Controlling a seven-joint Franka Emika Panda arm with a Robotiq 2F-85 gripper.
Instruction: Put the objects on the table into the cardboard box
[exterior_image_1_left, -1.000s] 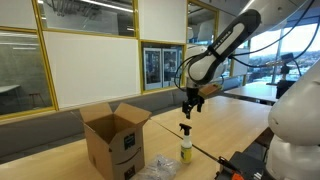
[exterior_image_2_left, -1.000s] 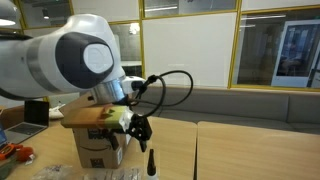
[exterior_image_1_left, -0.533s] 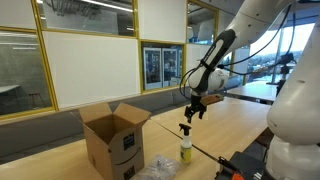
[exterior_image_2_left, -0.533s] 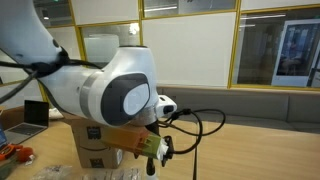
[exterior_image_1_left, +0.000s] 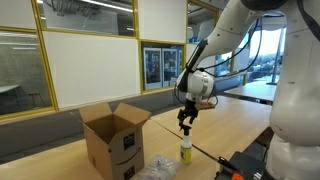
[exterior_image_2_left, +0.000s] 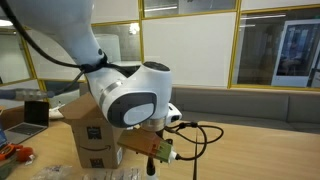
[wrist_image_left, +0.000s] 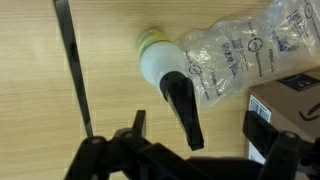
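Note:
My gripper moves down around the black nozzle (exterior_image_1_left: 186, 130) (wrist_image_left: 181, 105) and closes next, since the nozzle stands just below it, lined up between its spread fingers.
A small spray bottle (exterior_image_1_left: 186, 149) with a yellow-green body and a black nozzle stands on the wooden table, right of the open cardboard box (exterior_image_1_left: 113, 141). A crumpled clear plastic bag (exterior_image_1_left: 157, 168) lies between them. My gripper (exterior_image_1_left: 184, 118) hangs just above the bottle, open and empty. In the wrist view the bottle (wrist_image_left: 160, 62) is seen from above, with its black nozzle between my spread fingers (wrist_image_left: 197, 130). The bag (wrist_image_left: 243, 48) and a corner of the box (wrist_image_left: 292, 100) are on the right. In an exterior view the arm hides part of the box (exterior_image_2_left: 84, 128).
A dark seam (wrist_image_left: 74, 68) runs across the tabletop right of the bottle. Black equipment (exterior_image_1_left: 243, 165) sits at the table's near edge. A bench and glass partitions line the back wall. A laptop (exterior_image_2_left: 35, 112) stands left of the box.
The arm has swung down and toward the bottle. My gripper is now lower and right over the nozzle. The bottle, bag and box have not moved.

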